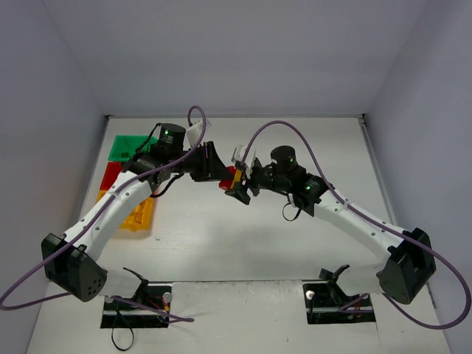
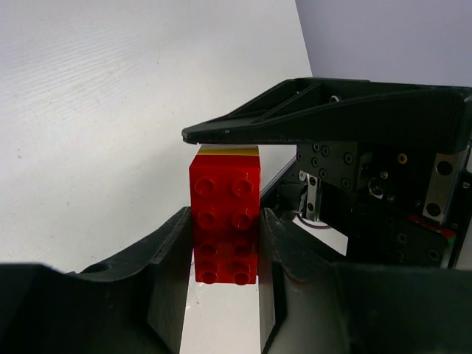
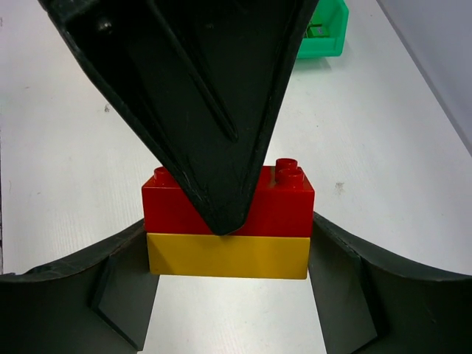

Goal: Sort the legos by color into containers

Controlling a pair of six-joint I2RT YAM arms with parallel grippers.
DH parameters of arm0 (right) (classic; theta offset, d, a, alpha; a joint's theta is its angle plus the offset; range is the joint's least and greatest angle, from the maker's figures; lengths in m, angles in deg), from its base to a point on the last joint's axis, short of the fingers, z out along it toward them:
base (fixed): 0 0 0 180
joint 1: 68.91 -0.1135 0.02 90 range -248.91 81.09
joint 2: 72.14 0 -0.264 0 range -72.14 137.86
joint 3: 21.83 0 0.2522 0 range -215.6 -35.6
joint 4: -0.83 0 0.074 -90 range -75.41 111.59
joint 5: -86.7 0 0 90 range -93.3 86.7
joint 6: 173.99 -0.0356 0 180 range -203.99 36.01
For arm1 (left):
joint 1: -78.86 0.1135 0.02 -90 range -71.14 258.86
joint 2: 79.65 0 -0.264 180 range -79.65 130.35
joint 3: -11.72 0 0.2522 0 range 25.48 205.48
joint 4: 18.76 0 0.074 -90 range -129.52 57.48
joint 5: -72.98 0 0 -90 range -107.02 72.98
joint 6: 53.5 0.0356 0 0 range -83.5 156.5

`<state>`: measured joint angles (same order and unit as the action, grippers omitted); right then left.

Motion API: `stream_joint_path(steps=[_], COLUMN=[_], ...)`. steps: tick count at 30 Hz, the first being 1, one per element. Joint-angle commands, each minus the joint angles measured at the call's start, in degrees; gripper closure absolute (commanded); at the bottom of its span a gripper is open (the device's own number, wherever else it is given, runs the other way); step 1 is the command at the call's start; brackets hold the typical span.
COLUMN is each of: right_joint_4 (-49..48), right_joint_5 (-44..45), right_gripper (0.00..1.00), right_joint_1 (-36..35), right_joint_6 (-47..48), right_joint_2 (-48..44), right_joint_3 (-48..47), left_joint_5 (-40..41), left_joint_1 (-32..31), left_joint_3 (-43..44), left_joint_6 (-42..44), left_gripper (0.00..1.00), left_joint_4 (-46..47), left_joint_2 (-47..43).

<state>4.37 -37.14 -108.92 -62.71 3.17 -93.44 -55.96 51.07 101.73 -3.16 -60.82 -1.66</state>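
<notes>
My left gripper will next pull off the yellow lego, go left in the top view and over the red container (image 1: 112,175), which matches the red lego's color.
A red lego (image 2: 225,217) and a yellow lego (image 3: 228,256) are stuck together as one stack (image 1: 230,181), held in the air over the table's middle by both arms. My left gripper (image 2: 225,247) is shut on the red brick's long sides. My right gripper (image 3: 228,258) is shut on the ends of the yellow brick. One left finger (image 3: 210,110) crosses in front of the red brick in the right wrist view. The green container (image 1: 129,147), red container (image 1: 112,175) and yellow-orange container (image 1: 136,214) stand in a column at the far left, partly hidden by the left arm.
The white table (image 1: 243,243) is walled on three sides by grey panels. A corner of the green container (image 3: 324,37) shows at the top of the right wrist view. Purple cables loop off both arms.
</notes>
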Motion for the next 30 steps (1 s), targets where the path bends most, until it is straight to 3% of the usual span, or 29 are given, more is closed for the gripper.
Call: stream_joint_path(steps=[1,3,5,8,9,21,26,28,30], right_joint_4=[-5.4,-5.5,-5.5,-5.5,-5.4,0.1,2.7,2.7,2.5], right_joint_5=[-0.6,-0.7,-1.1,-0.8,-0.5,5.7,10.1,10.6,10.3], right_gripper=[0.32,0.35,0.45,0.81,0.99,1.0,1.0,1.0,1.0], right_joint_1=[0.2,0.2,0.3,0.4,0.5,4.2,5.6,5.6,5.6], right_joint_6=[-0.4,-0.4,-0.6,-0.7,-0.7,-0.3,-1.6,-3.2,-4.4], right_joint_2=[-2.8,-2.6,-2.4,-2.5,-2.9,-12.8,-15.2,-16.2,-16.6], right_joint_3=[-3.2,-3.2,-3.0,-2.3,-1.3,10.7,14.8,15.3,15.2], left_joint_5=[-1.5,-1.6,-1.7,-1.6,-1.3,-3.1,-3.8,-1.6,6.6], left_joint_1=[-0.1,0.0,-0.1,0.1,0.1,5.5,11.4,15.6,18.6], left_joint_3=[1.1,0.9,0.9,0.7,0.7,3.1,3.9,3.6,3.0], left_joint_6=[0.2,0.0,-0.1,0.2,0.3,5.1,8.3,10.3,12.2], left_gripper=[0.97,0.97,0.97,0.97,0.97,1.0,1.0,1.0,1.0], left_joint_4=[3.7,3.8,3.8,3.6,3.4,-2.4,-5.9,-8.1,-10.3], left_joint_2=[-0.7,-0.6,-0.7,-0.9,-0.9,-0.1,-0.8,-1.4,-1.4])
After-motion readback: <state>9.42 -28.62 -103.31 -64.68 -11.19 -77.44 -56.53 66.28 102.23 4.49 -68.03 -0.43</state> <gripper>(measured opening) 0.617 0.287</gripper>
